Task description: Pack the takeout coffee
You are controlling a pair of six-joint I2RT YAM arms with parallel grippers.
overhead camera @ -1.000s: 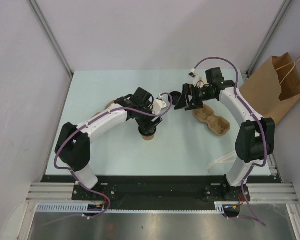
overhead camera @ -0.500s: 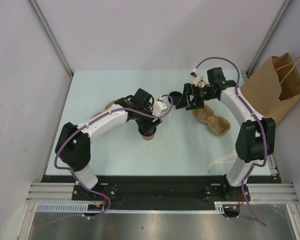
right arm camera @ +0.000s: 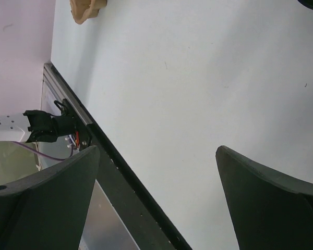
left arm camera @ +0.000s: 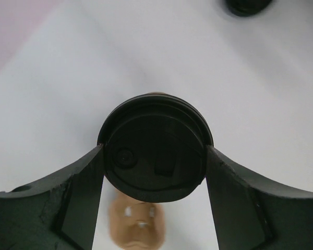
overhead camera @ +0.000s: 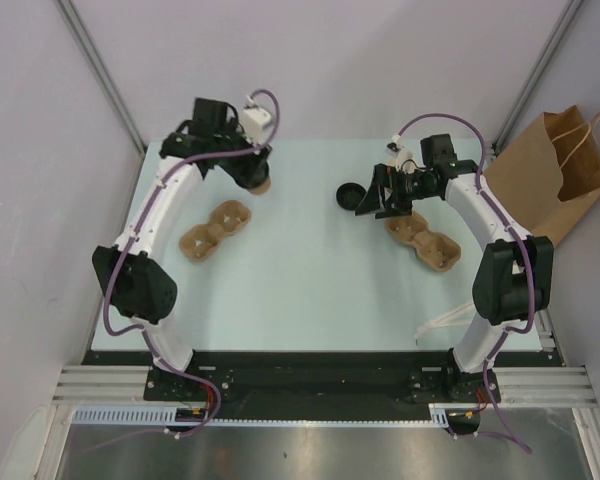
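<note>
Next, my left gripper shifts to the left in the top view, then lowers the cup onto the empty table (overhead camera: 202, 195) beside the brown cup tray.
My left gripper (overhead camera: 256, 176) is shut on the takeout coffee (overhead camera: 264, 185), a small tan paper cup, and holds it raised over the table's back left. In the left wrist view a black lid (left arm camera: 154, 156) caps the cup between my fingers (left arm camera: 78, 198); only a sliver of tan shows behind the lid. A brown two-hole cup tray (overhead camera: 215, 228) lies on the table below the cup, blurred in the left wrist view (left arm camera: 138, 229). My right gripper (overhead camera: 372, 200) is open and empty (right arm camera: 156, 151), beside a loose black lid (overhead camera: 348, 195).
A second brown cup tray (overhead camera: 426, 241) lies under the right arm. A brown paper bag (overhead camera: 560, 175) stands open past the table's right edge. A pale strip (overhead camera: 442, 322) lies by the right arm's base. The near table edge rail (right arm camera: 120, 172) shows in the right wrist view.
My left arm has lifted the cup from the table's middle and swung it to the back left, uncovering the left tray. My right gripper has barely moved.
</note>
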